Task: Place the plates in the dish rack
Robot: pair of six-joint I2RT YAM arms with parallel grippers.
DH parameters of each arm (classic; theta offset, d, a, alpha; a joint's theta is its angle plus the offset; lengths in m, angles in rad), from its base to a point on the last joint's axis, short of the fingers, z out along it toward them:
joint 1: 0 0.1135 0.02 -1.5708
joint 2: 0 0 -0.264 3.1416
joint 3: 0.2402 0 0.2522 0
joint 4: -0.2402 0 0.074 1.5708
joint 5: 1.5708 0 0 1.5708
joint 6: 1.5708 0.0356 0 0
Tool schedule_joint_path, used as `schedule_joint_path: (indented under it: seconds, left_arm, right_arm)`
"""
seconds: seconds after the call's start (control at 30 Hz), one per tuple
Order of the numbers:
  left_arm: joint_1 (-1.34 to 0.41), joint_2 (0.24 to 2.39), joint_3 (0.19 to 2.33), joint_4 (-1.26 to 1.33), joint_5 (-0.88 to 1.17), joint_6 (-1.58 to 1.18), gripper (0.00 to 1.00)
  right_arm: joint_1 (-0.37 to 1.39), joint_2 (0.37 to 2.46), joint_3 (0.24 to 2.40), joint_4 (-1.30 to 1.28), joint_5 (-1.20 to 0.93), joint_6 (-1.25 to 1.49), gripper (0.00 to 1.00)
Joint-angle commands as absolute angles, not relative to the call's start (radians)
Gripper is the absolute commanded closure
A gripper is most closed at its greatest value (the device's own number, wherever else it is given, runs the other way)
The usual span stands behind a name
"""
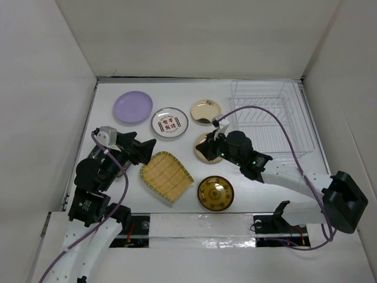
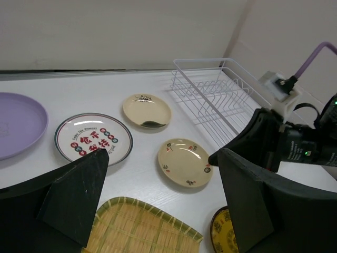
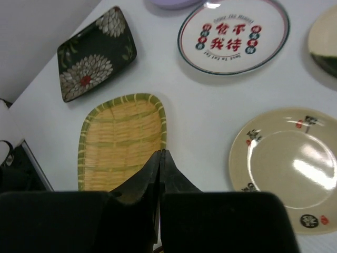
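Note:
Next, my right gripper will open and lower to the left in the top view onto the woven plate's rim facing the cream-gold plate, where bare table leaves finger room.
The dish rack (image 1: 271, 121) stands at the back right; its slots hold nothing. On the table lie the lavender plate (image 1: 132, 107), the white patterned plate (image 1: 169, 122), two cream-gold plates (image 1: 205, 111), the yellow woven square plate (image 1: 166, 175) and the dark gold plate (image 1: 215, 193). My right gripper (image 1: 213, 147) is shut and empty, over the left rim of the second cream-gold plate (image 3: 287, 163). My left gripper (image 1: 144, 150) is open and empty, just left of the woven plate (image 2: 137, 229). The black floral square plate (image 3: 96, 52) shows whole only in the right wrist view.
White walls enclose the table on the left, back and right. The right arm (image 2: 295, 142) with its purple cable reaches across between the rack (image 2: 216, 95) and the plates. The arm bases sit at the near edge.

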State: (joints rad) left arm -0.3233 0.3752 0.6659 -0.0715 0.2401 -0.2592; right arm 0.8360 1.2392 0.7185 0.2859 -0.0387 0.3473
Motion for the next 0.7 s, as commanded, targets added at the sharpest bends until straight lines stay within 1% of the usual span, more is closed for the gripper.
schedule_joint_path:
  seconds: [0.0,0.07,0.1,0.2,0.3,0.33,0.37,0.4,0.5,0.67]
  left_arm:
    - [-0.318,0.364,0.663,-0.023,0.255,-0.249,0.17]
    - [-0.318,0.362,0.663,-0.023,0.265,-0.250,0.17]
    - [-0.318,0.361,0.660,-0.018,0.274,-0.250,0.16]
    - [-0.318,0.356,0.660,-0.014,0.278,-0.250,0.15]
    - [-0.318,0.353,0.657,-0.011,0.276,-0.253,0.13]
    - [-0.318,0.353,0.655,-0.009,0.276,-0.253,0.10]
    - [-0.318,0.353,0.653,-0.008,0.265,-0.258,0.03]
    - [-0.318,0.354,0.647,-0.006,0.264,-0.268,0.01]
    - [-0.318,0.376,0.653,-0.011,0.264,-0.270,0.01]
    - [-0.318,0.368,0.653,-0.012,0.236,-0.273,0.01]
  right_arm:
    - [0.868,1.294,0.791,0.371,-0.098,0.337,0.85]
    - [0.887,1.342,0.822,0.357,-0.106,0.324,0.67]
    - [0.887,1.357,0.828,0.357,-0.107,0.319,0.51]
    - [0.896,1.431,0.845,0.361,-0.112,0.314,0.30]
    - [0.896,1.492,0.870,0.342,-0.123,0.301,0.26]
    - [0.896,1.531,0.874,0.341,-0.126,0.290,0.26]
    - [0.896,1.549,0.877,0.338,-0.127,0.287,0.26]
    - [0.896,1.566,0.887,0.336,-0.129,0.282,0.26]
    - [0.896,1.637,0.903,0.321,-0.158,0.276,0.25]
    - [0.905,1.722,0.890,0.374,-0.189,0.305,0.26]
